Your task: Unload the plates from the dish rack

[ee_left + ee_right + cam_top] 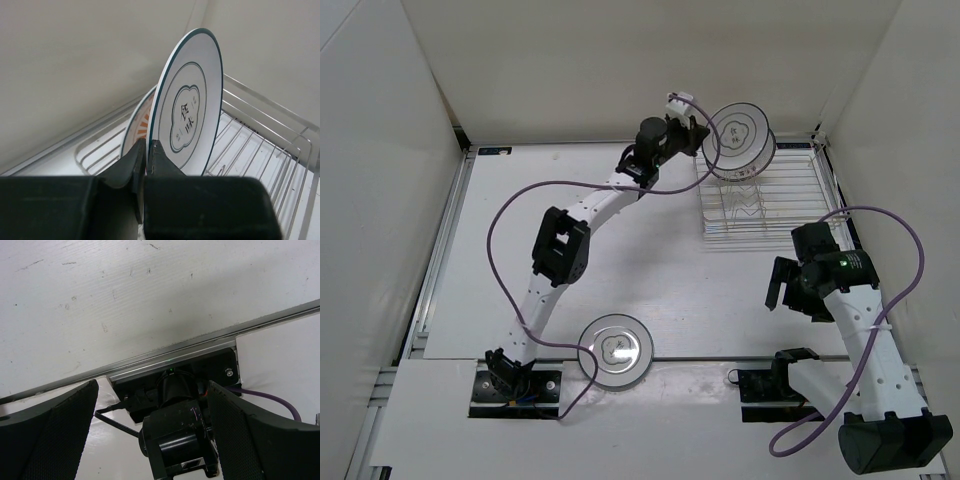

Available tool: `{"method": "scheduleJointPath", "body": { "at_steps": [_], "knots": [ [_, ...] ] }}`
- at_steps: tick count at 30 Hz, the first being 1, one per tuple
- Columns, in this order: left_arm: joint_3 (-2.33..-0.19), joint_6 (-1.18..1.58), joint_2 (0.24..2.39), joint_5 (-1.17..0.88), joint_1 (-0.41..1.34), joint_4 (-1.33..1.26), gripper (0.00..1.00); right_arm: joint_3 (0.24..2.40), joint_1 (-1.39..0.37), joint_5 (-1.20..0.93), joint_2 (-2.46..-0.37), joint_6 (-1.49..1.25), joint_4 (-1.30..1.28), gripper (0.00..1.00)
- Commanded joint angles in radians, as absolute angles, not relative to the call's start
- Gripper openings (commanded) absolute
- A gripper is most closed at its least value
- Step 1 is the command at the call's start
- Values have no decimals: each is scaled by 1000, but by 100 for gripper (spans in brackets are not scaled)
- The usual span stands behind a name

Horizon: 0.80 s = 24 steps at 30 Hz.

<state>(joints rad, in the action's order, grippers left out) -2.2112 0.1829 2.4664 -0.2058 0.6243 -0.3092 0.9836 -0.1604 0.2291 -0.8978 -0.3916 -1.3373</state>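
Note:
I will pull the held plate back with my left gripper next, lower it onto the flat scalloped plate and release it. That matching plate is farther back than my gripper and below it.
My left gripper [703, 140] is shut on the lower rim of an upright plate with a dark scalloped outline [741, 139], at the far left end of the wire dish rack [775, 205]. In the left wrist view the fingers [160, 160] pinch that plate [192, 110]; the orange sunburst plate [141, 122] stands in the rack [260, 140] just behind it. A second scalloped plate [616, 349] lies flat near the table's front edge. My right gripper [781, 285] is open and empty, in front of the rack; its fingers [47, 435] frame its own arm base.
White walls enclose the table on three sides; the rack stands close to the back right corner. A metal rail [165, 360] runs along the table's front edge. Purple cables [520, 200] loop beside both arms.

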Motion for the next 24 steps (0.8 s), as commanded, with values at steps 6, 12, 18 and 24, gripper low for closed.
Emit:
{"method": "scheduleJointPath", "body": {
  "at_steps": [6, 12, 18, 24],
  "knots": [
    [-1981, 357, 1992, -282, 522, -96, 1, 982, -161, 213, -885, -388, -1339, 90],
    [-1621, 362, 1629, -458, 480, 201, 1, 982, -164, 216, -882, -388, -1344, 90],
    [-1256, 416, 1292, -790, 382, 561, 1, 966, -166, 193, -888, -376, -1330, 90],
    [-915, 388, 1034, -992, 286, 751, 1, 953, -176, 173, -913, -376, -1315, 90]
  ]
}}
